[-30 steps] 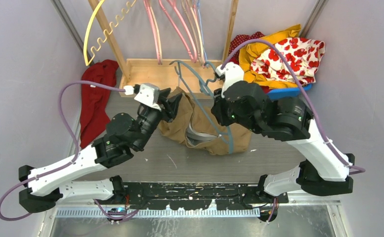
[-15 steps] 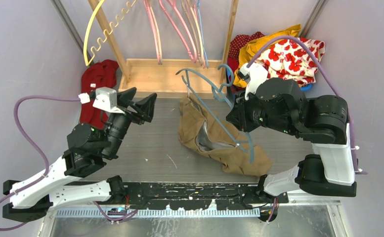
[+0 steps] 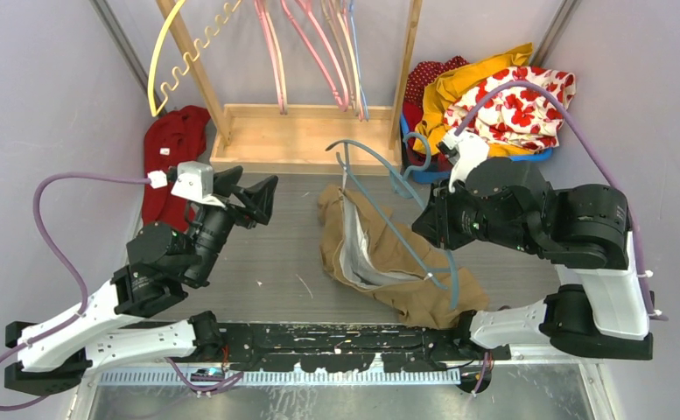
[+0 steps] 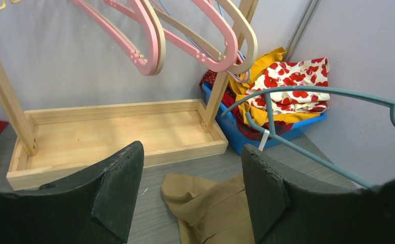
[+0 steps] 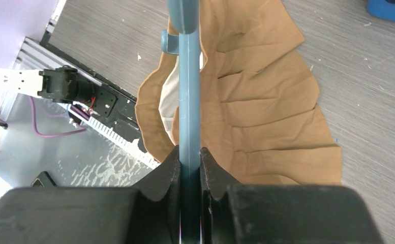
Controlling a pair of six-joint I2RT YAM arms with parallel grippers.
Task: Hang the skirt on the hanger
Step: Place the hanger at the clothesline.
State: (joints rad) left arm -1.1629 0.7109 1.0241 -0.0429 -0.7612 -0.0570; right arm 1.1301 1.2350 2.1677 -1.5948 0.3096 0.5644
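My right gripper needs to move up and outward to let go at the rack's bin-side end, because the skirt's loops are on the hanger.
A tan pleated skirt [image 3: 389, 262] with a pale lining hangs from the teal hanger over the grey table; it also shows in the left wrist view [image 4: 210, 208] and the right wrist view [image 5: 266, 112]. A teal hanger [image 3: 389, 219] sits above the skirt's waist, holding it by its thin white loops, tilted, its hook up near the blue bin. My right gripper [image 3: 441, 229] is shut on the hanger's bar [image 5: 189, 101], to the right of the skirt. My left gripper [image 3: 253, 197] is open and empty, held apart from the skirt on its left, with the skirt between its fingers [image 4: 119, 188] in the wrist view.
A wooden rack with a tray base [image 3: 292, 140] stands at the back, with pink and pale hangers [image 3: 318, 44] on it. A blue bin [image 3: 502, 162] of yellow and red-flowered clothes sits back right. A red garment [image 3: 165, 166] lies at the back left.
My left gripper let go of the skirt and pulled back to the left, open. My right gripper carried the hanger right and nearer, dragging the skirt with it.
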